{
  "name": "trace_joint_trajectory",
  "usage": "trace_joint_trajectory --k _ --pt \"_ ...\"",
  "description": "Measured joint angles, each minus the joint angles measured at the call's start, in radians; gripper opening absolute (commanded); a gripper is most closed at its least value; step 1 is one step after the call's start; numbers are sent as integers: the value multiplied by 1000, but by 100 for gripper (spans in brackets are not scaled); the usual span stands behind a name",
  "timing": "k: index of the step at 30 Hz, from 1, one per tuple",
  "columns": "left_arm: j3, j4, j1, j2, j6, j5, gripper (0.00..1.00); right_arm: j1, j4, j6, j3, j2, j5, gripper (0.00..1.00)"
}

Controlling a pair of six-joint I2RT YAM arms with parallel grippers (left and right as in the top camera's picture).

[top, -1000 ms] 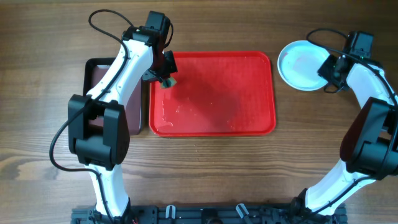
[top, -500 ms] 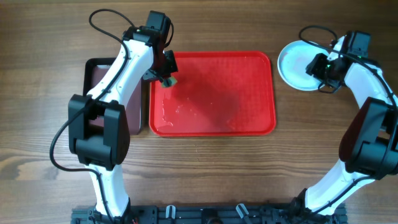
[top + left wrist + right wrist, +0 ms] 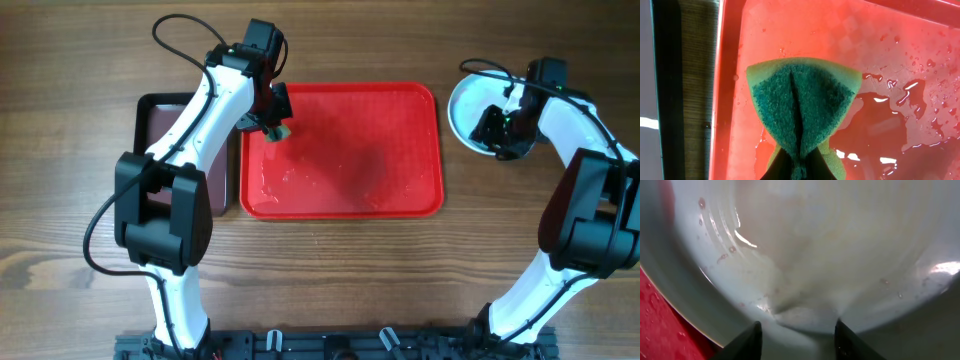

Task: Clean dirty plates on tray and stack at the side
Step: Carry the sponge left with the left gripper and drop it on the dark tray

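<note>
The red tray is empty, so my left gripper next needs to go left in the overhead view and down to release the sponge (image 3: 278, 131) on the dark brown tray.
The red tray (image 3: 370, 150) lies mid-table, wet, with no plates on it. My left gripper (image 3: 274, 128) is shut on a green sponge (image 3: 278, 131) and holds it over the tray's far left corner. In the left wrist view the sponge (image 3: 802, 105) is pinched and folded between the fingers (image 3: 799, 169) above the wet tray (image 3: 920, 40). A pale plate (image 3: 468, 100) sits on the table right of the tray. My right gripper (image 3: 494, 128) is over its near right part. In the right wrist view the open jaws (image 3: 797, 335) hover close above the wet plate (image 3: 830, 245).
A dark brown tray (image 3: 160, 115) lies left of the red tray, under the left arm. Water puddles (image 3: 290, 180) lie on the red tray's left half. The red tray's edge (image 3: 660, 325) shows beside the plate in the right wrist view.
My right gripper has moved left and toward the front, from the plate's right edge to over the plate. My left gripper with the sponge has shifted slightly right.
</note>
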Motion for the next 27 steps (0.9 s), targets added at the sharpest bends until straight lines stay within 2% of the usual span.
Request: trace_joint_trajectory --k 10,15,22,27 --pt "0 4 0 0 0 0 4 0 -184 -63 4 0 -57 47" --pt "0 8 0 0 0 0 4 0 -207 -83 2 -24 -71 57" --pt "2 -23 0 -11 24 8 4 0 -215 -94 16 -315 -80 63" --pt "9 -132 13 -103 116 4 4 32 -217 -158 22 -404 -170 64"
